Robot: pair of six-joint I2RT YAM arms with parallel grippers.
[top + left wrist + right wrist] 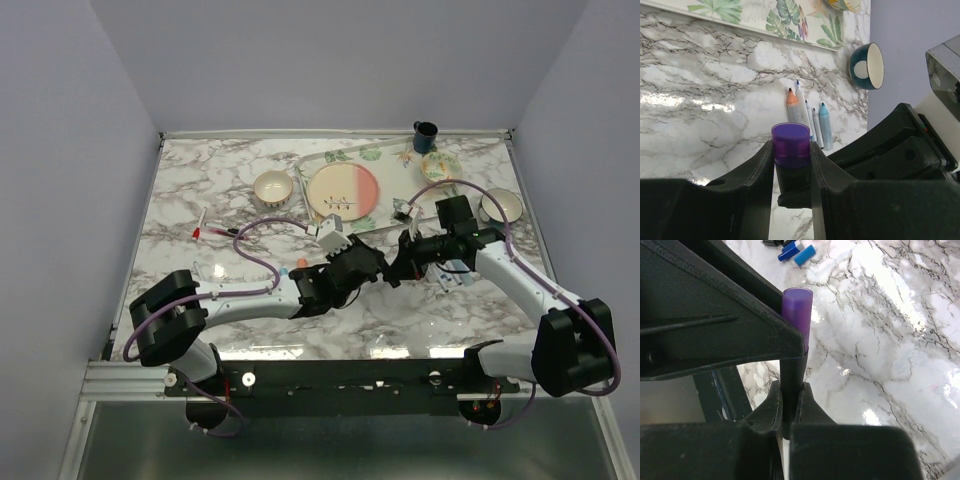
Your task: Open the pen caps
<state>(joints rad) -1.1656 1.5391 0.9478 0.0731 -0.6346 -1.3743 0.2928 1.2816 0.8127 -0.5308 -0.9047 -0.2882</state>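
Observation:
My left gripper pulls the purple cap to the left in the top view and down beside the loose blue caps next, then releases it, since caps gather there.
A pen with a purple cap (790,144) and a black barrel (791,382) is held above the table between both grippers. My left gripper (791,152) is shut on the purple cap (798,307), which still sits on the barrel. My right gripper (791,396) is shut on the black barrel just below it. In the top view the left gripper (378,266) and right gripper (406,256) meet at the table's middle. Several uncapped pens (809,119) lie side by side on the marble. Two loose blue caps (796,252) lie further off.
A leaf-patterned tray (385,157) holds a pink and cream plate (343,190). A small bowl (272,186) stands to its left, a dark mug (425,135) at the back, another bowl (500,206) at the right. A red-tipped pen (200,228) lies far left.

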